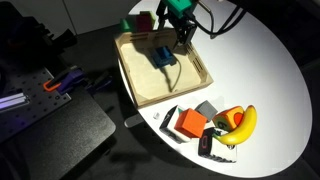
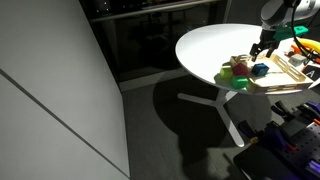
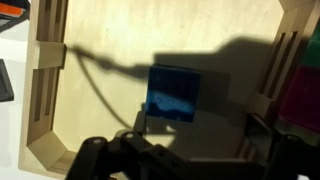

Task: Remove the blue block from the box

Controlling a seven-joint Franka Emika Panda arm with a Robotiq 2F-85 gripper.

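The block lies below the gripper, so the gripper should go down into the tray with its open fingers to either side of the blue block (image 1: 163, 57) (image 3: 172, 93) and close.
The blue block (image 1: 163, 57) lies flat inside the box (image 1: 140, 85), a shallow light-wood tray on the white round table. In the wrist view the blue block (image 3: 172, 93) sits in the middle of the tray floor (image 3: 100, 100), partly in the arm's shadow. My gripper (image 1: 183, 36) hangs above the tray's far side, just beyond the block and not touching it. In the wrist view its dark fingers (image 3: 185, 150) stand apart below the block, with nothing between them. The gripper also shows in an exterior view (image 2: 265, 45).
Near the tray's front corner lie an orange block (image 1: 187, 122), a grey block (image 1: 207, 108), a banana (image 1: 246, 122) and small dark pieces. A red and green block (image 1: 140, 22) stands beyond the tray's far rim. The table edge (image 1: 150, 125) is close by.
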